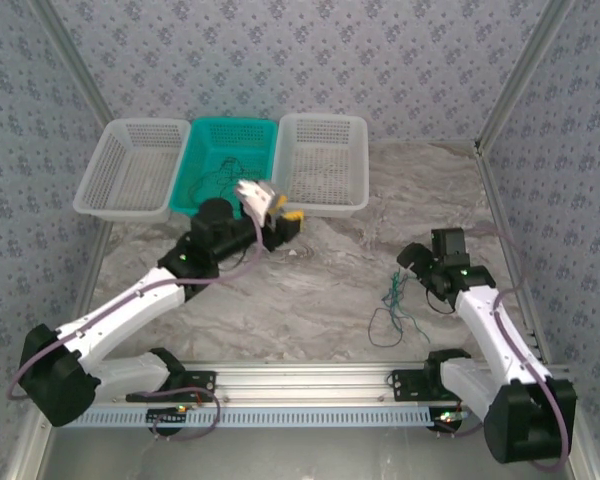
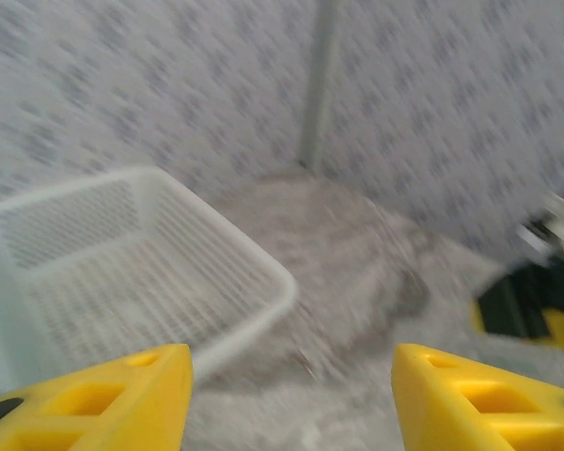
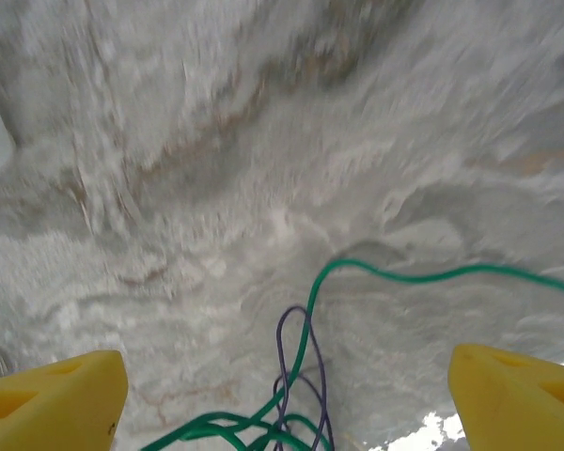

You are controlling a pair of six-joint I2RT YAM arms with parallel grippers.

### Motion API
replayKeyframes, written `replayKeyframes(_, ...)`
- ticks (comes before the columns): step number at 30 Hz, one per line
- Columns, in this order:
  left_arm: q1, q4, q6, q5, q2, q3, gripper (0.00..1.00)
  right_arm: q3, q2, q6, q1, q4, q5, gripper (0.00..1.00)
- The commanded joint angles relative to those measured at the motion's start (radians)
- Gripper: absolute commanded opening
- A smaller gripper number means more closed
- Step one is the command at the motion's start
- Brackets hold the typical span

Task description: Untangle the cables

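My open right gripper moves down onto the crossing of the purple loop and the green cable next and closes on both, as they cross below it.
A small tangle of thin cables [image 1: 390, 305], green and dark, lies on the marble table to the right of the middle. In the right wrist view a green cable [image 3: 309, 319] and a purple one [image 3: 284, 343] cross on the table just below the fingers. My right gripper [image 1: 412, 260] [image 3: 287, 399] hangs open just behind this tangle, touching nothing. One thin dark cable [image 1: 220, 170] lies in the teal basket [image 1: 260, 130]. My left gripper [image 1: 288, 214] [image 2: 291, 404] is open and empty near the front rims of the baskets.
Three baskets stand in a row at the back: white [image 1: 130, 170], teal, and white [image 1: 325, 160] [image 2: 141, 254]. Patterned walls with metal posts close in the table on three sides. Bare marble lies between the two arms.
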Motion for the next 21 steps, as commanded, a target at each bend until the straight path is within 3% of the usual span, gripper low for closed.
replayKeyframes(1,-0.076,0.016,0.106,0.054,0.006,-0.038,0.58,-0.006,0.122,-0.035,0.008,0.029,-0.167,0.89)
replayKeyframes(4,-0.120,0.039,0.100,0.055,0.021,-0.070,0.58,0.014,0.234,-0.043,0.030,0.066,-0.206,0.85)
replayKeyframes(6,-0.135,0.053,0.086,0.047,0.033,-0.084,0.58,0.023,0.288,-0.034,0.045,0.095,-0.219,0.77)
replayKeyframes(9,-0.150,0.046,0.074,0.023,0.048,-0.090,0.58,0.028,0.322,-0.005,0.076,0.126,-0.174,0.50)
replayKeyframes(13,-0.157,0.052,0.072,0.020,0.050,-0.109,0.58,0.018,0.312,0.069,0.079,0.142,-0.114,0.02)
replayKeyframes(21,-0.162,0.080,0.074,0.071,0.069,-0.122,0.59,0.050,0.209,0.205,0.083,0.208,-0.200,0.00)
